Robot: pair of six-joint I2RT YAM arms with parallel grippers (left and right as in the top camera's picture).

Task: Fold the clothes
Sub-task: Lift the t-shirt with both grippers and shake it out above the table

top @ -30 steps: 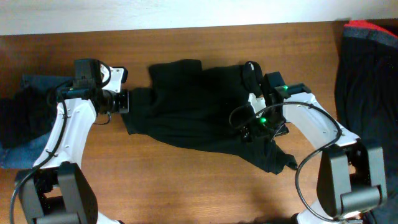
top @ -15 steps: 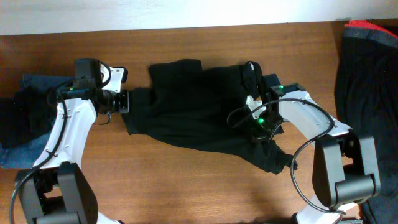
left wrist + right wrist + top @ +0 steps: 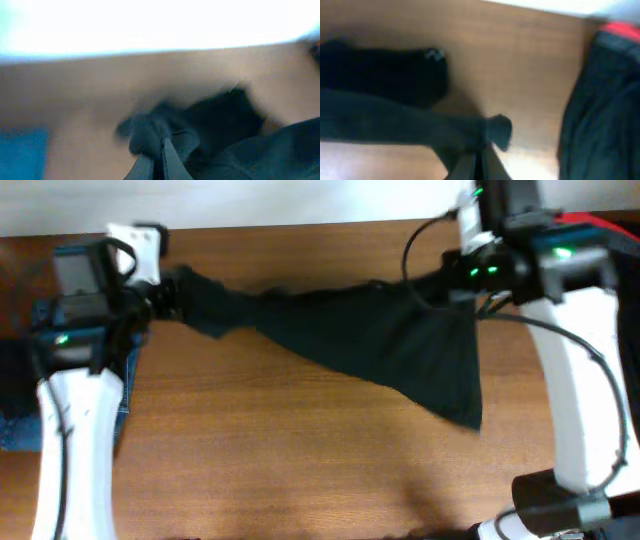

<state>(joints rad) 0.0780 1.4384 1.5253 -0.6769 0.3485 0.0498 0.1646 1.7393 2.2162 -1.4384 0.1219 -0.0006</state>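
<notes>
The bare near tabletop lies below, toward my base: my right gripper should next go down and back to release the garment's end there.
A wide black garment of the clothes [image 3: 370,340] hangs stretched above the wooden table between my two raised arms. My left gripper [image 3: 166,288] is shut on its left end, and the bunched fabric [image 3: 150,134] sticks out past the closed tips of that gripper [image 3: 161,150]. My right gripper [image 3: 452,280] is shut on the right end. In the right wrist view the cloth [image 3: 395,122] runs left from the pinched tips of the right gripper [image 3: 479,150], with a small white mark [image 3: 435,54] on an upper part. A loose flap droops at the lower right [image 3: 462,405].
Blue jeans [image 3: 20,425] and a dark cloth [image 3: 15,360] lie at the table's left edge, the jeans also showing in the left wrist view [image 3: 20,150]. A dark pile with red trim [image 3: 600,225] sits at the far right [image 3: 600,100]. A white wall runs behind the table.
My right gripper has shut on the garment's right end. Both arms have risen and spread apart, lifting the garment off the table and pulling it taut.
</notes>
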